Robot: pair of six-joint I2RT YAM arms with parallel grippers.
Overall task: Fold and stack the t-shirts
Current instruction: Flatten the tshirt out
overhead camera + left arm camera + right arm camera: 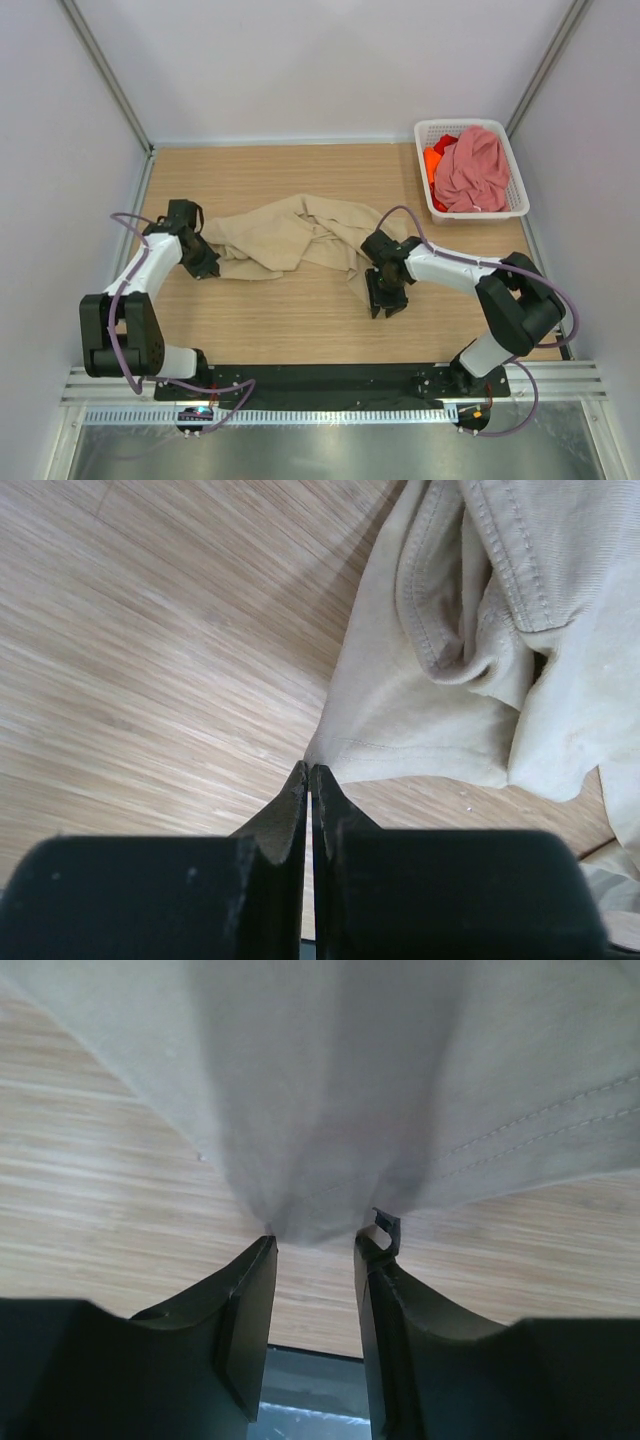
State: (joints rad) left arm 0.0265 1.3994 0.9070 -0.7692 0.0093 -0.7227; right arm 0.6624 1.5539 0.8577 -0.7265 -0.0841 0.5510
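The robot's right gripper will stay low at the beige-tan t-shirt's near hem corner (308,1230) and close its open fingers, since the hem corner is already between them.
The beige-tan t-shirt (300,232) lies crumpled across the middle of the wooden table. My left gripper (205,265) is at its left edge. In the left wrist view its jaws (308,769) are shut, pinching a corner of the shirt's hem (420,730). My right gripper (386,300) is at the shirt's lower right part. Its jaws (315,1242) are open, and the beige cloth (330,1110) lies flat right at the fingertips. The dusty pink t-shirt (472,170) and the bright orange t-shirt (434,160) lie heaped in the basket.
A white lattice basket (520,200) stands at the back right corner of the table. White walls with metal posts enclose the table on three sides. A black base rail (320,380) runs along the near edge.
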